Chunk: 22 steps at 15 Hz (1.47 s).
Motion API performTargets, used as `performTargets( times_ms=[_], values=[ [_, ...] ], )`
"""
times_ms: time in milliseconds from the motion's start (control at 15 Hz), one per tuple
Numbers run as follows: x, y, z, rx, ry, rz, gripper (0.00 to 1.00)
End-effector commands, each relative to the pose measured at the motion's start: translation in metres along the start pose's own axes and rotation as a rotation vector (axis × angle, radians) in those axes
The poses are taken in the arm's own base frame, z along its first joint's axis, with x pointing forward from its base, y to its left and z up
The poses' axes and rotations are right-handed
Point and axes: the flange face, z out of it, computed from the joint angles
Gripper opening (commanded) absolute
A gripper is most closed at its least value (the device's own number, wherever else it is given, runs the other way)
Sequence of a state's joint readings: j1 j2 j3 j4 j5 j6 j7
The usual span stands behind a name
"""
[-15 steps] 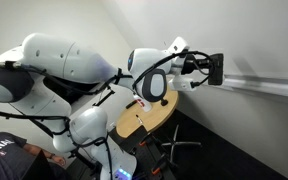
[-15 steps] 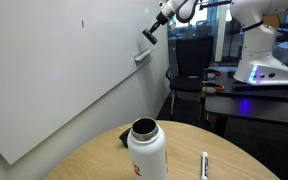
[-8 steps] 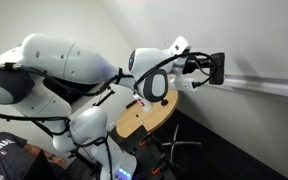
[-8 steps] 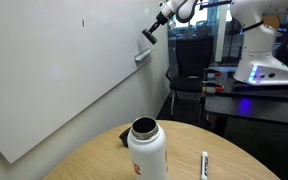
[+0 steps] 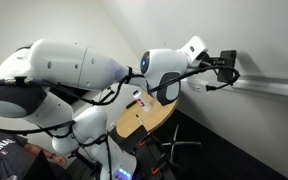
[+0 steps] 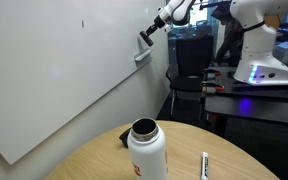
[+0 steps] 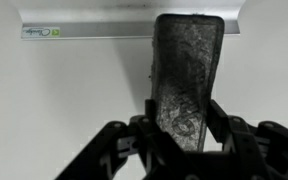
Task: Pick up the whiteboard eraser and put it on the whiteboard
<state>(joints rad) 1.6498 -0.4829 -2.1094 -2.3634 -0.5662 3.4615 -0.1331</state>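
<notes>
The robot's gripper needs to move outward and down and put the black eraser onto the metal tray of the white board.
My gripper [image 7: 187, 118] is shut on the black whiteboard eraser [image 7: 187, 72], which stands on end between the fingers. In the wrist view its far end reaches the pale silvery ledge [image 7: 84, 31] of the whiteboard [image 7: 64, 100]. In both exterior views the gripper [image 5: 224, 68] [image 6: 150, 33] holds the eraser [image 5: 229, 64] [image 6: 146, 36] close against the white board [image 6: 54, 70], just above the ledge [image 5: 269, 86] [image 6: 142, 57]. Whether the eraser touches the board I cannot tell.
A round wooden table [image 6: 104, 158] bears a white open bottle [image 6: 146, 150] and a white marker [image 6: 203, 166]. A chair [image 6: 184, 90] and the robot's base [image 6: 259, 60] stand beyond it. The table also shows under the arm [image 5: 149, 118].
The arm has carried the eraser slightly closer to the whiteboard, just above the ledge. The grip has stayed shut.
</notes>
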Motion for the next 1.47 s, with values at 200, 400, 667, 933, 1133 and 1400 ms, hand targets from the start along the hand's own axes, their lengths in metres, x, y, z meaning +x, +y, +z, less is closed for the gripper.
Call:
performTargets(
  times_ms=[200,400,667,933,1133,1400],
  values=[
    [0.013,0.018,0.048,-0.005,0.032,0.034,0.28],
    [0.003,0.020,0.058,-0.015,0.007,0.016,0.28],
    [-0.002,0.025,0.063,-0.032,-0.011,-0.005,0.28],
    [-0.004,0.022,0.066,-0.032,-0.019,-0.011,0.84],
    [0.002,0.019,0.066,-0.033,-0.014,-0.012,1.00],
    [0.011,0.018,0.055,-0.056,-0.013,-0.027,1.00]
  ],
)
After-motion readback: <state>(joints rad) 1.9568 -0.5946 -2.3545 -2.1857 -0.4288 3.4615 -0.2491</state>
